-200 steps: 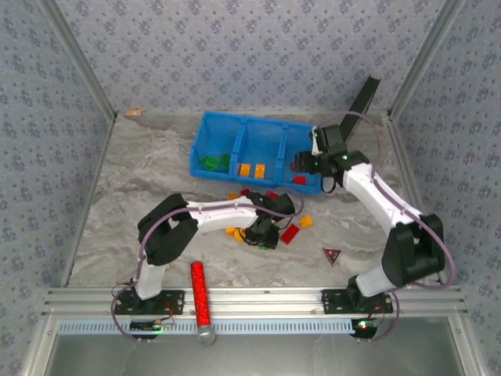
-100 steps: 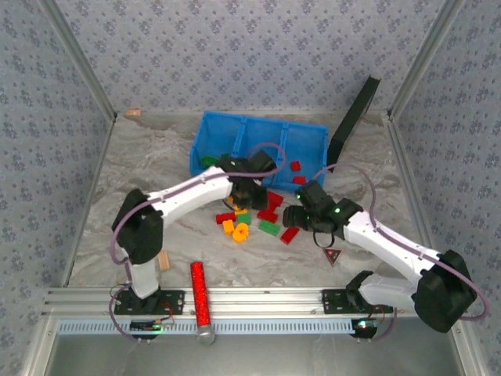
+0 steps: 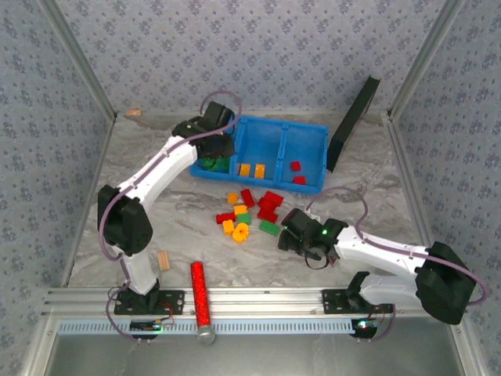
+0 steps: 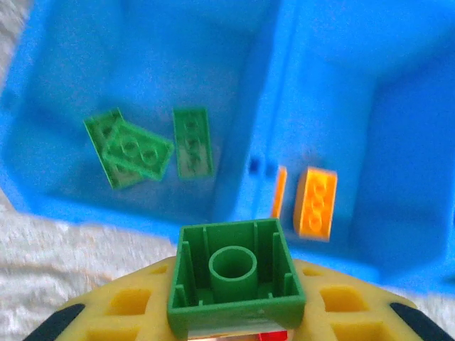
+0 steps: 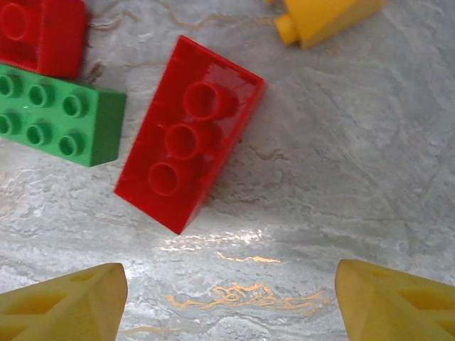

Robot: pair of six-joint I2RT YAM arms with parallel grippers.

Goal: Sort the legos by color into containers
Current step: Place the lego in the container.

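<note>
I should next move my left gripper down and outward to release the green lego on the bin section's bare bottom, beyond the green legos.
My left gripper [image 4: 234, 323] is shut on a green lego [image 4: 234, 273], underside showing, over the near rim of the blue bin [image 3: 270, 128]. It hovers by the left compartment [image 4: 85, 64], where green legos [image 4: 129, 148] lie. Orange legos [image 4: 316, 202] lie in the middle compartment and red ones [image 3: 296, 166] in the right. My right gripper [image 3: 291, 239] hangs open low over the table, beside the loose pile [image 3: 249, 210]. A red lego [image 5: 188, 131] lies just ahead of its open fingers [image 5: 67, 304], with a green lego [image 5: 53, 114] beside it.
A red glittery cylinder [image 3: 199, 291] and a tan wooden block [image 3: 163, 260] lie near the front edge. A black panel [image 3: 352, 121] leans at the bin's right end. Patterned walls close in the table on three sides.
My left arm swung from the pile up to the bin's left compartment with the green lego. My right arm drew back from the bin and came down beside the pile.
</note>
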